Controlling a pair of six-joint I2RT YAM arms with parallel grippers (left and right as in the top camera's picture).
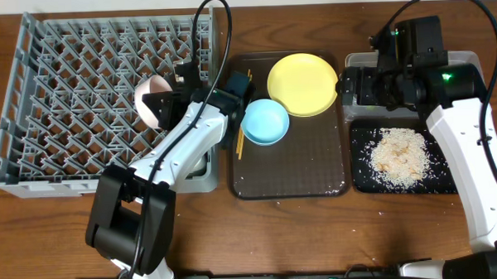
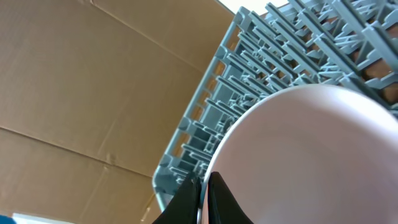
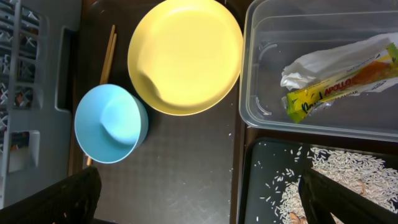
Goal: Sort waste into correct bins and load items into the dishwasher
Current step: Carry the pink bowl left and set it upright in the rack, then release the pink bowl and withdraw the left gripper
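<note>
I will next bring the tilted white bowl down with my left gripper toward the rack's edge by the brown tray, because the bowl still hangs above the pegs.
My left gripper (image 1: 161, 106) is shut on the rim of a white bowl (image 1: 150, 100), holding it tilted over the right side of the grey dishwasher rack (image 1: 81, 87). In the left wrist view the fingertips (image 2: 186, 200) pinch the rim of the bowl (image 2: 311, 155) in front of the rack's pegs (image 2: 261, 81). My right gripper (image 3: 199, 202) stands wide open above the tray's right edge, holding nothing. The yellow plate (image 3: 185, 56), light blue bowl (image 3: 111, 123) and chopsticks (image 3: 109, 53) lie on the brown tray. A napkin (image 3: 317, 59) and wrapper (image 3: 339, 84) lie in the clear box (image 3: 261, 74). Rice (image 3: 348, 171) covers the black tray (image 3: 261, 180).
The brown serving tray (image 1: 291, 171) sits between the rack and the two bins, with a few grains on it. The clear box (image 1: 469, 61) lies mostly under my right arm, and the black tray (image 1: 361, 173) is in front of it. Brown cardboard shows behind the rack.
</note>
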